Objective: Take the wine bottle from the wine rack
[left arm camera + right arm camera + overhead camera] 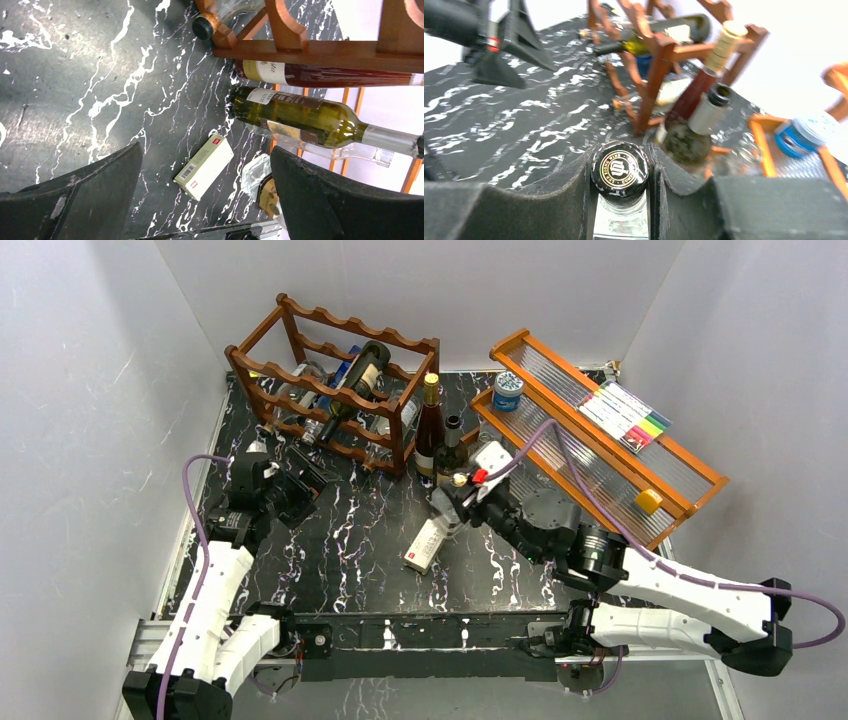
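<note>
The tabletop is bare between the white box and the stepped shelf, so I will move my right gripper toward the shelf, lower it and let go of the neck there.
The dark reddish-brown wine rack stands at the back left with several bottles lying in it, among them a dark green one. My right gripper is shut on the neck of a clear wine bottle away from the rack, over the marbled table. In the right wrist view the bottle's black cap sits between the closed jaws of the right gripper. My left gripper hangs open in front of the rack, nothing between its fingers.
A white box lies on the table beside the held bottle. Two bottles, one red and one dark, stand upright by the rack's right end. An orange-brown stepped shelf at the right carries a blue-lidded jar.
</note>
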### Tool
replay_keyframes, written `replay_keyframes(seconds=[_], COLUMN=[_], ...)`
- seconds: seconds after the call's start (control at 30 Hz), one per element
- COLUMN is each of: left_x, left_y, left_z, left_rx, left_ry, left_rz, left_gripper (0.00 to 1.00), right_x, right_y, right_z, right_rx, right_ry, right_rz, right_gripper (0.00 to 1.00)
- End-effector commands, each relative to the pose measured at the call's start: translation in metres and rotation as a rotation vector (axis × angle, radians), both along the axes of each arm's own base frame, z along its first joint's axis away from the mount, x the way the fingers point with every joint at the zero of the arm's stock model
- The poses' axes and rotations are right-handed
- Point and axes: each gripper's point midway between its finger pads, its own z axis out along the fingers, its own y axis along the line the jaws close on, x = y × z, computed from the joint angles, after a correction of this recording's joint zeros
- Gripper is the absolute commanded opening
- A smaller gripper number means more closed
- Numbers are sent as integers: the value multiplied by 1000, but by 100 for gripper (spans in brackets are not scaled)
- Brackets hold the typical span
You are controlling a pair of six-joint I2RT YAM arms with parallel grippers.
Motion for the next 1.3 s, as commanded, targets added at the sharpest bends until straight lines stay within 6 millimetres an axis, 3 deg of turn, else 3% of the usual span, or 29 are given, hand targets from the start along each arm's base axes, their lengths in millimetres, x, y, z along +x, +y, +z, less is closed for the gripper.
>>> replay_keyframes(seconds=[0.0,0.17,0.4,0.67,1.03,1.1,1.27], left_x=[9,10,7,4,7,8,12], left_y=[-8,-11,-13,-13,-10,-9,-4], left_z=[19,19,23,26,30,31,25], left_rx=[-7,-12,-25,-17,43,80,161], left_ry=[-95,-94,-101,-100,-116,-118,-81], left_rz=[-66,-80,-91,-103,-141,-170,-228], left_gripper=[98,98,98,98,98,98,98], right_x=[21,36,70,104,112,111,106], right_y=[-51,-68,-70,-85,-95,-97,-101], right_z=[35,17,-12,-26,-43,-49,-57], right_rx=[106,55,52,108,114,89,53], right_ry=[-47,-42,56,91,97,108,128], right_rz=[-222,-330,-381,-439,-456,-460,-457], right_gripper=[0,0,0,0,0,10,49])
